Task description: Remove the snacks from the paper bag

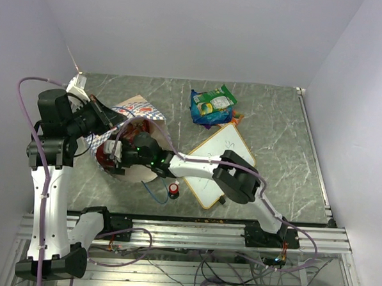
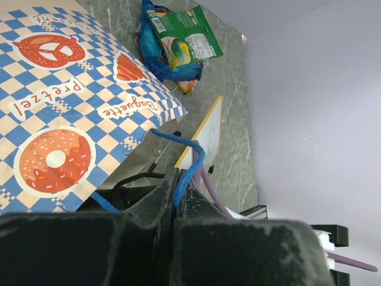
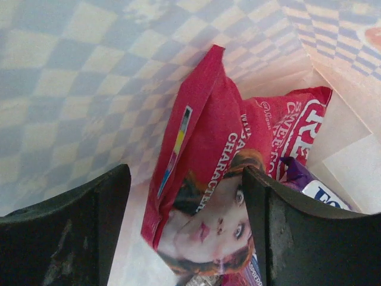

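I need to ease my right gripper further into the bag (image 1: 138, 108) next, onto the printed side of the red-pink snack, and close it. Its open fingers are already on both sides of that part of the snack.
The paper bag (image 1: 138, 108) lies on its side at the left, mouth toward the arms; its checkered side fills the upper left part of the left wrist view (image 2: 71, 119). My left gripper (image 1: 114, 125) (image 2: 178, 187) is shut on the bag's blue cord handle (image 2: 190, 161), holding the mouth up. My right gripper (image 1: 118, 153) (image 3: 187, 220) is open inside the bag, its fingers either side of a red-pink snack packet (image 3: 202, 179) and closing on it. A purple packet (image 3: 300, 177) lies behind it. A green packet (image 1: 216, 99) on a blue one (image 1: 202, 113) lies outside on the table, also in the left wrist view (image 2: 181, 36).
A wood-framed whiteboard (image 1: 219, 164) (image 2: 205, 134) lies right of the bag under my right arm. A small red-topped black knob (image 1: 174, 189) stands near the front edge, beside a loose blue cord (image 1: 153, 193). Walls close in on the left, back and right.
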You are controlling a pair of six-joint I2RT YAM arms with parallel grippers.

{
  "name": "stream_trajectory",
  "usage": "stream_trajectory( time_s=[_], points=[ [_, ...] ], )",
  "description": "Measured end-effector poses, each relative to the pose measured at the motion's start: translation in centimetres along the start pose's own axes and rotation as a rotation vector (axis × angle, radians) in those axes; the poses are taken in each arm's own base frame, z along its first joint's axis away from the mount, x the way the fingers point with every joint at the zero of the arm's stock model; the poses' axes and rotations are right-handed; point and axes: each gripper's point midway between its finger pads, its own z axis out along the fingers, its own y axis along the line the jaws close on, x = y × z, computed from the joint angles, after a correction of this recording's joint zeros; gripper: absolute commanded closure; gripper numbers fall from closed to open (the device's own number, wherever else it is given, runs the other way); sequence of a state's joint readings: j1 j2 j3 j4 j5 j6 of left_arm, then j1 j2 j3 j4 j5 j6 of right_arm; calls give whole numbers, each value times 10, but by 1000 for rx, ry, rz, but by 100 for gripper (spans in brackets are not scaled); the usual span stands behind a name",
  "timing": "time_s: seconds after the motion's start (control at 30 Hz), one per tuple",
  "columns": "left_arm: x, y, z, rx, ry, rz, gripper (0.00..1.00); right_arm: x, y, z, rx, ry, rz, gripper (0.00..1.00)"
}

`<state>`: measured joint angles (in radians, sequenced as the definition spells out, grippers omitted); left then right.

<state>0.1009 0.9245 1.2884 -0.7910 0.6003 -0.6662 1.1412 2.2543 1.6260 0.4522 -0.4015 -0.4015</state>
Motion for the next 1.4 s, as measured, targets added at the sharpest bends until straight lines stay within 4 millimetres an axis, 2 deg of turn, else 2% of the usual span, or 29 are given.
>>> stream_trajectory(
  time_s=[0.1,0.17,0.27,0.4,0.53,0.83,1.4],
  points=[
    [1,0,-1,1,-2,-7,93,7,-5,7,49,11,15,42],
    [1,-1,-1,0,-3,-6,93,15,-10,8,90,33,28,56],
    [1,1,-2,-9,-5,-9,93,21,-18,6,139,56,40,72],
    [1,6,-2,-39,-13,-15,93,23,-27,0,200,68,47,88],
    [2,14,-3,-80,-18,-17,93,25,-32,-14,232,79,102,98],
    [-9,15,-9,-129,-61,-1,93,-4,-43,-47,281,51,232,100],
    [-10,32,-5,-238,-30,-81,93,-68,-55,-103,366,21,364,100]
  ],
)
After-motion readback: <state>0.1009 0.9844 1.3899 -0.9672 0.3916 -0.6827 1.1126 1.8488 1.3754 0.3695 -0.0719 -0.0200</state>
